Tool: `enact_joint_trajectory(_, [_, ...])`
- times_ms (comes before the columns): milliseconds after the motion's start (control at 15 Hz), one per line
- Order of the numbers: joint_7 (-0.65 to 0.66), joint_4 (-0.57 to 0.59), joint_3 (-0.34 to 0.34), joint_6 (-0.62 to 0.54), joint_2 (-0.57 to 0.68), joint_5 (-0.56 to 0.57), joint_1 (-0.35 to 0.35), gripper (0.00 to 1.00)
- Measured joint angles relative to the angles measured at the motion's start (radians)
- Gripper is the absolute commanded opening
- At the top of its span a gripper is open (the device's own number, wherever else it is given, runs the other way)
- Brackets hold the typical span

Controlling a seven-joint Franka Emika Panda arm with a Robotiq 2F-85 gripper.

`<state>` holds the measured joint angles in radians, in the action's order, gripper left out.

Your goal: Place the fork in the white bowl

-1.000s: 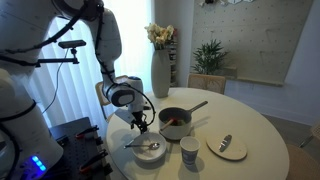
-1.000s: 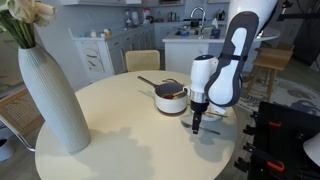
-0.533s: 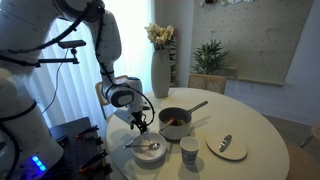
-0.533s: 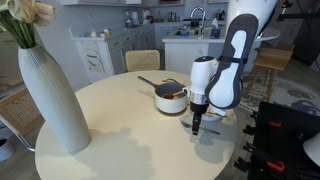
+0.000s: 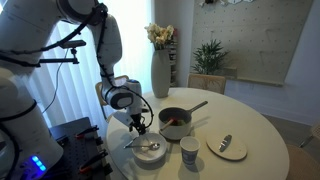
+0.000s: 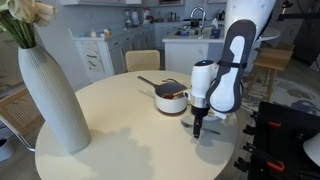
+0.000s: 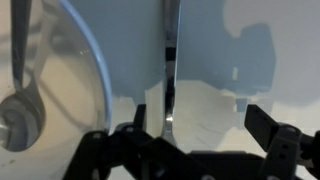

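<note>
Next, I bring my gripper's fingers together low on the slim part of the fork (image 7: pixel 168 70), beside the white bowl's rim.
In the wrist view the fork (image 7: pixel 168 70) is a slim silver strip lying on the pale table just outside the white bowl's rim (image 7: pixel 100 70). My gripper (image 7: pixel 195 128) is open, its dark fingers standing on either side of the fork, which is closer to the left finger (image 7: pixel 128 135). A second silver utensil (image 7: pixel 20 70) with a rounded end lies inside the bowl. In both exterior views the gripper (image 5: pixel 140 123) (image 6: pixel 197 127) points down low over the table beside the bowl (image 5: pixel 150 155). I can pick out the fork in the second of them.
A white pan with a long dark handle stands just behind the bowl. A small white cup (image 5: pixel 189 150) and a flat plate (image 5: pixel 227 148) holding a short silver utensil sit to the side. A tall vase (image 6: pixel 50 95) stands across the round table.
The gripper has sunk very slightly toward the table. Nothing else has moved.
</note>
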<state>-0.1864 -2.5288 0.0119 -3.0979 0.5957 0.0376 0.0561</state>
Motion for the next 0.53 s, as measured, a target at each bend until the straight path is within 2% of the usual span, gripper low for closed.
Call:
enact_joint_trajectory(267, [0.018,0.006,0.000,0.000,0.005,0.000,0.005,0.99])
enact_joint_trajectory(333, [0.019,0.007,0.000,0.000,0.005,0.000,0.006,0.78])
enact_joint_trajectory(467, [0.020,0.008,0.000,0.000,0.005,0.000,0.006,0.69])
enact_joint_trajectory(533, [0.020,0.009,0.001,-0.002,0.005,0.000,0.006,0.60])
